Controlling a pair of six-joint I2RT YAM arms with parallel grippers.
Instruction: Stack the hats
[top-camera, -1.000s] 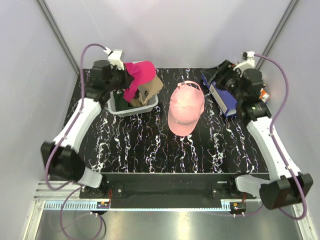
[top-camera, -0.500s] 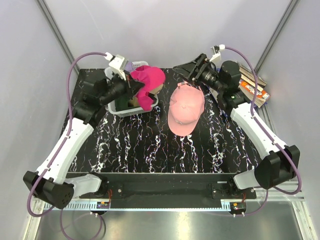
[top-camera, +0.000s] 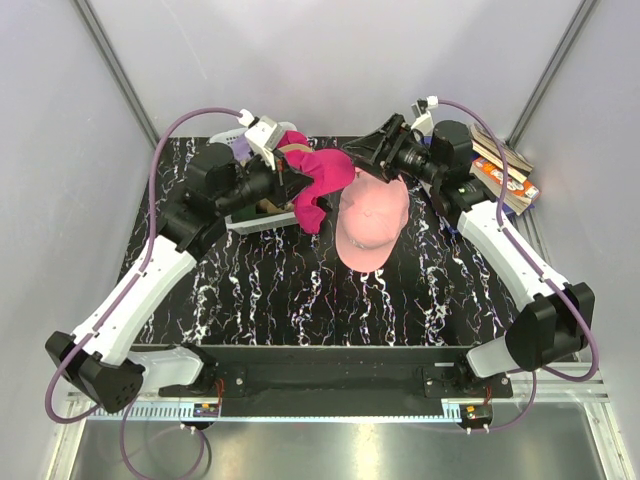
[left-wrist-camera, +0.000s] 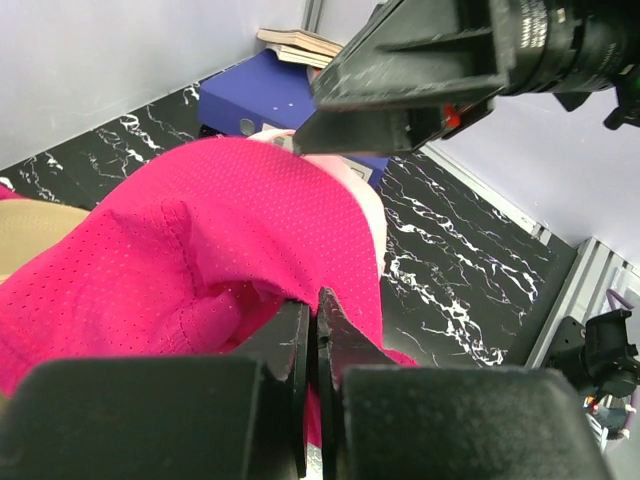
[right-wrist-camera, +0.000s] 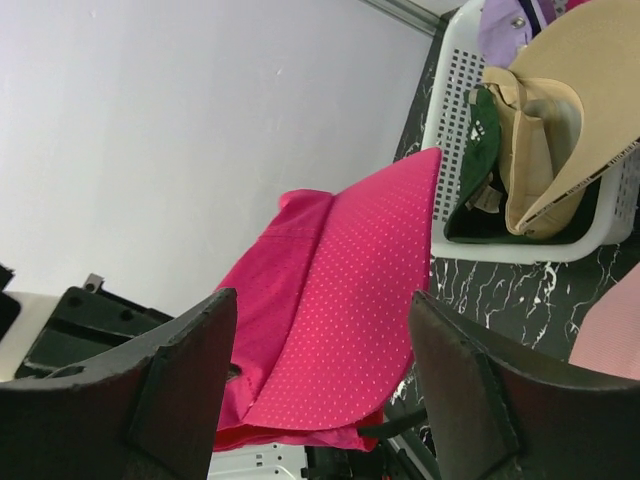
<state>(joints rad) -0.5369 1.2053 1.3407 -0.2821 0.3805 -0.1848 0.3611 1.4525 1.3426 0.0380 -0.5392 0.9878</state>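
Note:
My right gripper moves toward the left gripper next and closes on the magenta hat's free brim edge (top-camera: 346, 170) (right-wrist-camera: 352, 330), before the hats get stacked.
My left gripper (top-camera: 290, 182) is shut on the magenta hat (top-camera: 322, 177) and holds it in the air between the basket and the light pink hat (top-camera: 372, 218). The pink hat lies on the table, brim toward me. The magenta hat fills the left wrist view (left-wrist-camera: 210, 250), pinched between my fingertips (left-wrist-camera: 300, 320). My right gripper (top-camera: 365, 155) is open, just right of the magenta hat; in the right wrist view the hat's brim (right-wrist-camera: 340, 300) hangs between its spread fingers (right-wrist-camera: 190, 370). The tan hat (right-wrist-camera: 560, 110), dark green hat (right-wrist-camera: 480, 170) and lavender hat (right-wrist-camera: 505, 25) sit in the basket.
The grey mesh basket (top-camera: 262, 222) stands at the back left, its wall also in the right wrist view (right-wrist-camera: 455, 80). A blue binder (left-wrist-camera: 270, 95) and books (top-camera: 505, 170) lie at the back right. Grey walls close in the black marble table (top-camera: 300, 300).
My left arm has carried the magenta hat out of the basket and rightward toward the pink hat. My right arm has swung left from the binder and now faces the magenta hat, open.

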